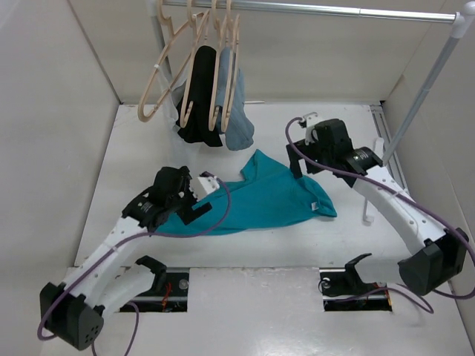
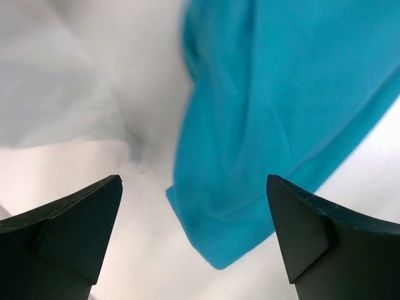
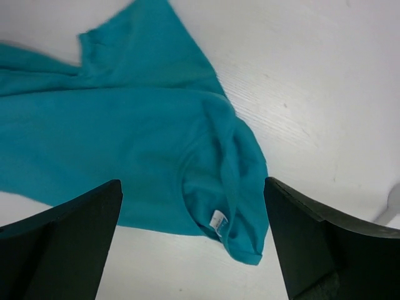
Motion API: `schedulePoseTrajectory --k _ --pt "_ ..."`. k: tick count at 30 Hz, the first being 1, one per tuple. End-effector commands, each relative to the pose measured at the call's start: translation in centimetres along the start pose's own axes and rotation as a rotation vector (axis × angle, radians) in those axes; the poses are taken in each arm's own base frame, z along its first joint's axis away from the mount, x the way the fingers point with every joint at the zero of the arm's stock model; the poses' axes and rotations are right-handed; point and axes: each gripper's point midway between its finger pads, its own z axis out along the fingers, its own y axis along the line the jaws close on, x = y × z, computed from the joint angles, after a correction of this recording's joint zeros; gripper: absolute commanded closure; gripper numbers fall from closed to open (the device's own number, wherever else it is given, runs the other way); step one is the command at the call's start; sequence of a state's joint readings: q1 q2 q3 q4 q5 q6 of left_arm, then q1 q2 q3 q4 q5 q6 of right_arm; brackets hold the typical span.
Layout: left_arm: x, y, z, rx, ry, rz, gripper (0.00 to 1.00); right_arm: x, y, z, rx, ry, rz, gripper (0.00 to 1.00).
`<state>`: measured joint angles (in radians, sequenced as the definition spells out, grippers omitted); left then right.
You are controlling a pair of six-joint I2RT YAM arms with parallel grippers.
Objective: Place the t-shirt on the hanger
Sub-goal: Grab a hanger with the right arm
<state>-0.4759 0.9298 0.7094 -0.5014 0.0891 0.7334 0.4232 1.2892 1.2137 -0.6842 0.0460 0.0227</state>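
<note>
The hangers hang high on the bar, so I next need to raise and tilt my right gripper from over the shirt onto the beige hanger beside the blue-grey garment.
The teal t-shirt (image 1: pixel 267 196) lies crumpled flat on the white table, its neck and white label (image 1: pixel 313 205) at the right end. My left gripper (image 1: pixel 194 199) is open and empty, low over the shirt's left end; in the left wrist view a cloth corner (image 2: pixel 219 250) lies between its fingers (image 2: pixel 75 219). My right gripper (image 1: pixel 303 167) is open and empty above the shirt's right part; the right wrist view shows the collar and label (image 3: pixel 216 222) below it. The hanger (image 1: pixel 148 90), pale wood-coloured and bare, hangs tilted at the left of the rail.
A metal rail (image 1: pixel 334 10) runs across the back on a slanted post (image 1: pixel 423 96). More hangers carry a black garment (image 1: pixel 200 96) and a pale blue-grey garment (image 1: pixel 237 130). White walls close in left and right.
</note>
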Motion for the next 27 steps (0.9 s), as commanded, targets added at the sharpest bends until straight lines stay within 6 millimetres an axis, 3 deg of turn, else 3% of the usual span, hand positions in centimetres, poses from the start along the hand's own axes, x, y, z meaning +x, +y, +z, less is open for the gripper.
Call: schedulePoseTrajectory --k 1,2,4,5,6,9,10,13,14,15,17,18,20,21,22,27 --pt "-4.3 2.7 -3.3 -0.16 -0.213 -0.205 0.0 -6.2 2.3 -3.7 -0.04 -0.21 -0.143 0.0" --pt "-4.6 3.4 -3.6 -0.207 -0.246 -0.254 0.0 -6.4 2.2 -4.6 -0.02 -0.213 -0.149 0.0" --pt "-4.7 3.9 -4.0 -0.265 -0.293 -0.396 0.0 -8.6 3.4 -7.0 -0.031 -0.272 -0.174 0.0" --pt "-4.7 5.5 -5.0 -0.362 -0.323 -0.456 0.0 -9.5 3.6 -8.3 -0.032 -0.305 -0.176 0.0" --pt "-4.8 6.1 -5.5 -0.399 -0.34 -0.499 0.0 -11.5 4.8 -10.5 -0.062 -0.369 -0.184 0.0" --pt "-4.0 5.8 -5.3 -0.417 -0.347 -0.522 0.0 -15.4 5.9 -14.0 -0.102 -0.495 -0.185 0.0" --pt "-4.2 5.9 -5.4 -0.421 -0.355 -0.522 0.0 -18.1 6.1 -16.8 -0.121 -0.588 -0.171 0.0" --pt "-3.4 6.0 -5.1 -0.45 -0.337 -0.518 0.0 -22.8 8.3 -19.2 -0.222 -0.719 -0.182 0.0" --pt "-2.8 6.0 -4.9 -0.463 -0.319 -0.522 0.0 -25.1 9.0 -22.0 -0.266 -0.809 -0.186 0.0" --pt "-2.8 6.3 -4.9 -0.479 -0.315 -0.526 0.0 -26.3 10.3 -21.1 -0.313 -0.819 -0.204 0.0" --pt "-2.5 7.0 -5.2 -0.52 -0.31 -0.535 0.0 -29.0 12.4 -23.9 -0.429 -0.936 -0.23 0.0" --pt "-2.5 7.0 -5.0 -0.523 -0.312 -0.527 0.0 -29.8 13.3 -22.4 -0.458 -0.923 -0.206 0.0" --pt "-2.5 7.3 -5.0 -0.539 -0.323 -0.531 0.0 -31.5 13.7 -23.5 -0.509 -0.968 -0.183 0.0" --pt "-2.5 7.3 -5.0 -0.539 -0.323 -0.531 0.0 -32.1 14.2 -21.7 -0.545 -0.938 -0.134 0.0" --pt "-2.2 7.0 -4.7 -0.535 -0.313 -0.53 0.0 -32.9 14.3 -21.7 -0.573 -0.959 -0.115 0.0" --pt "-1.7 7.5 -4.9 -0.571 -0.293 -0.493 0.0 -34.7 15.6 -19.3 -0.65 -1.016 -0.071 0.02"
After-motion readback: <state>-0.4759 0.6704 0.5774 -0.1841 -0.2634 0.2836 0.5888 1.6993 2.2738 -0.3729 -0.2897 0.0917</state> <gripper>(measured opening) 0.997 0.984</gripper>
